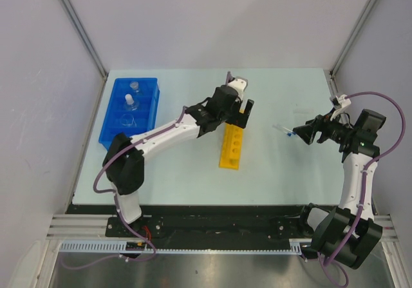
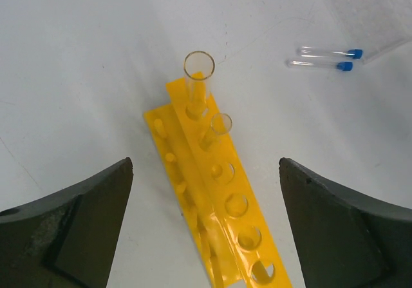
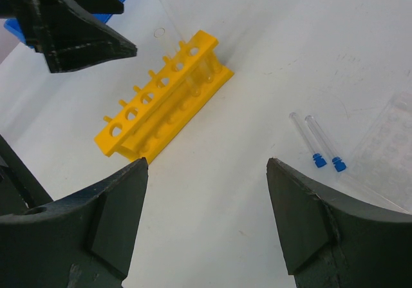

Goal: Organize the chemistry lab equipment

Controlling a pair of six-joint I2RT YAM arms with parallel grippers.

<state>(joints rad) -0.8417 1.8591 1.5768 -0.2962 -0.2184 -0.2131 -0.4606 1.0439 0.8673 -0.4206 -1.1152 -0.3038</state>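
Note:
The clear tubes fill the yellow rack's far holes, so my left gripper moves back and down astride the rack's empty near end next and closes there.
The yellow holed tube rack (image 1: 233,145) lies mid-table, and it also shows in the left wrist view (image 2: 219,191) and the right wrist view (image 3: 164,101). Two thin clear tubes (image 2: 199,75) stand in its far holes. My left gripper (image 1: 243,111) is open and empty, hovering over the rack's far end (image 2: 206,162). Two blue-capped clear tubes (image 2: 325,58) lie side by side on the table, right of the rack. My right gripper (image 1: 301,133) is open and empty (image 3: 206,162), close to the capped tubes (image 3: 315,140). A clear flat slide (image 3: 389,149) lies beside them.
The blue open tray (image 1: 109,124) sits at the far left with small clear vessels (image 1: 129,101) in it. Grey walls enclose the table at the back and both sides.

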